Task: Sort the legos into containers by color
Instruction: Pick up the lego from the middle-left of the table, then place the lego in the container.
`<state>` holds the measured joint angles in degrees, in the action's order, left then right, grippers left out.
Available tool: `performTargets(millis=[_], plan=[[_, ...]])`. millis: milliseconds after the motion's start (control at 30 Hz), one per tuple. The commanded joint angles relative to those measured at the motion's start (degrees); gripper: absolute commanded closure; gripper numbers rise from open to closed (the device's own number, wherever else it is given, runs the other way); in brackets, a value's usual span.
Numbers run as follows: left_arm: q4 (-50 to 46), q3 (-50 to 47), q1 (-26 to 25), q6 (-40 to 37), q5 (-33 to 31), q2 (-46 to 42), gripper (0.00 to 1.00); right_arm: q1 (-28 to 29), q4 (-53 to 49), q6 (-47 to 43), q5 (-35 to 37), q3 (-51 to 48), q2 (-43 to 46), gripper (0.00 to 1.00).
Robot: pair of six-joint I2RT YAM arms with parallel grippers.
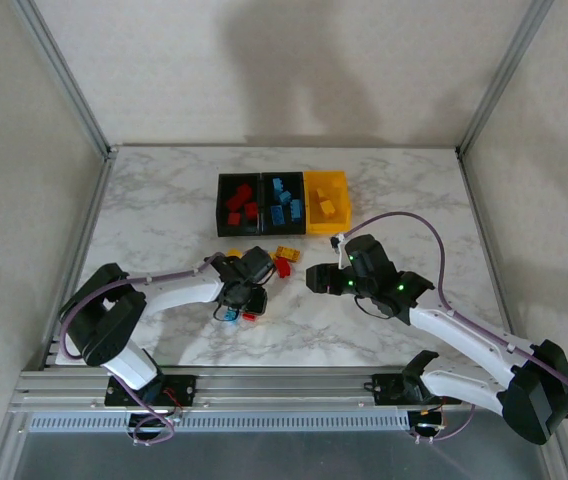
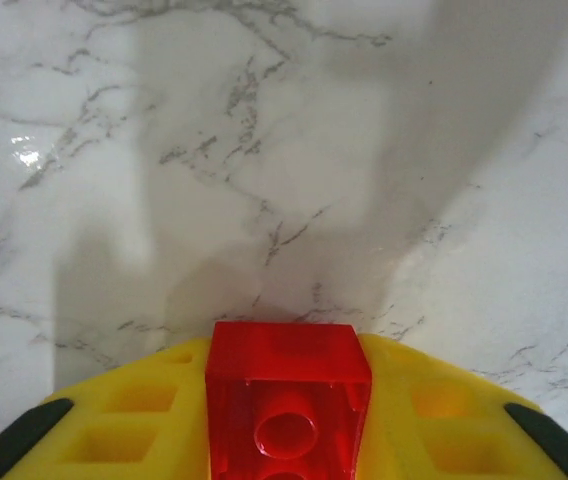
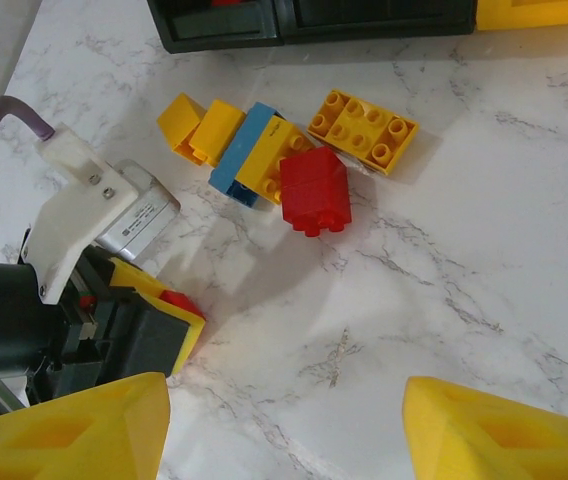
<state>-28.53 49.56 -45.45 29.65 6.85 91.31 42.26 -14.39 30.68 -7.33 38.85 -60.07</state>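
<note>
Red bricks already lie in one black bin (image 1: 239, 204). I will raise my left gripper, carry the red lego outward over that bin and let go of it there.
My left gripper (image 2: 289, 410) is shut on a red lego (image 2: 286, 375), its yellow fingers pressed to both sides just above the marble. From above, that gripper (image 1: 241, 300) points down at the table's front middle, beside a blue lego (image 1: 227, 314). My right gripper (image 3: 284, 430) stands open over bare marble with nothing between its fingers, to the right of the left one (image 3: 154, 320). Loose legos lie ahead of it: a red one (image 3: 315, 190), a blue one (image 3: 236, 160) and four yellow ones. The containers (image 1: 282, 203) sit behind.
The left black bin (image 1: 220, 205) holds red bricks, the middle black bin (image 1: 264, 205) blue ones, the yellow bin (image 1: 343, 190) yellow ones. Aluminium frame posts (image 1: 74, 90) flank the table. Marble to the far left and right of the bins is bare.
</note>
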Motion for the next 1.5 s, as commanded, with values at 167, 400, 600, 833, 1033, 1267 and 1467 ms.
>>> performTargets(millis=[167, 400, 600, 833, 1033, 1267, 1467], plan=[[-1.76, 6.39, 0.16, -0.17, -3.46, -1.51, 0.75, 0.25, 1.04, -0.51, -2.6, -2.12, 2.54, 0.37], [-2.7, 13.26, 4.87, -0.73, -4.98, -2.24, 0.76, 0.19, 1.72, -0.55, -2.68, -1.44, 2.98, 0.37], [-4.55, 21.51, 10.71, -2.01, -6.45, 0.14, 0.76, 0.33, 3.5, 0.69, -1.35, 0.79, 0.27, 0.37], [-5.42, 32.65, 17.5, -2.74, -9.23, 7.62, 0.76, 0.28, 6.33, 1.32, -2.27, 4.77, -4.27, 0.38], [-7.23, 42.53, 20.54, -4.05, -11.42, 17.41, 0.75, 0.42, 6.59, 1.91, -2.03, 5.2, -4.66, 0.38], [-9.42, 49.06, 21.59, -4.23, -14.2, 26.75, 0.73, 0.41, 4.76, 2.55, -0.3, 4.75, -2.48, 0.38], [-9.49, 49.54, 21.72, -3.93, -16.63, 28.9, 0.69, 0.4, 3.32, 2.46, 0.76, 4.72, -1.49, 0.38]])
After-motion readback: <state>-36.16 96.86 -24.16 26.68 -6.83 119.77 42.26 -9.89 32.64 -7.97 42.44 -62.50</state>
